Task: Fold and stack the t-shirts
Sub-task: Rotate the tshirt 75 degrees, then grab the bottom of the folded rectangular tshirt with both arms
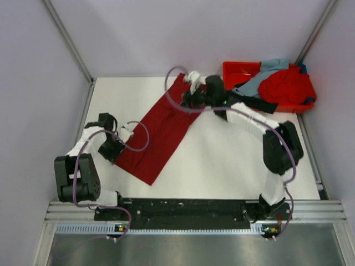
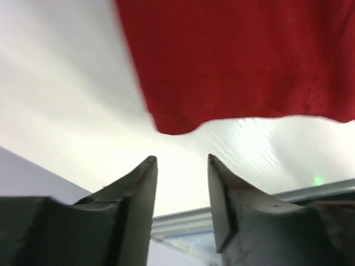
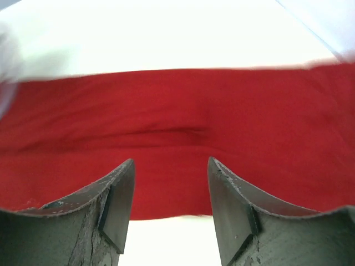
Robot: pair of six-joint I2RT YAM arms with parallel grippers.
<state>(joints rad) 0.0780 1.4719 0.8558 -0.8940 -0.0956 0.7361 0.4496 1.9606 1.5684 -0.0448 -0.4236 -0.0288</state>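
Observation:
My right gripper moves back and down to the t-shirt's corner nearest the front bar (image 1: 150,182) next. My left gripper is open close to its other corner, which lies farther forward.
A dark crimson t-shirt (image 1: 161,130) lies folded into a long strip, running diagonally across the white table. My left gripper (image 1: 117,145) is open and empty beside the strip's near-left end; the left wrist view shows that end (image 2: 244,61) just beyond the fingers. My right gripper (image 1: 188,100) is open and empty over the strip's far end; the strip crosses the right wrist view (image 3: 177,122), with white table above and below. A bright red t-shirt (image 1: 285,86), a pale grey-blue one (image 1: 265,75) and a black one (image 1: 256,103) lie heaped in the tray.
An orange-red plastic tray (image 1: 239,69) stands at the back right corner of the table. Metal rails (image 1: 183,213) edge the table's front, and grey walls close the sides and back.

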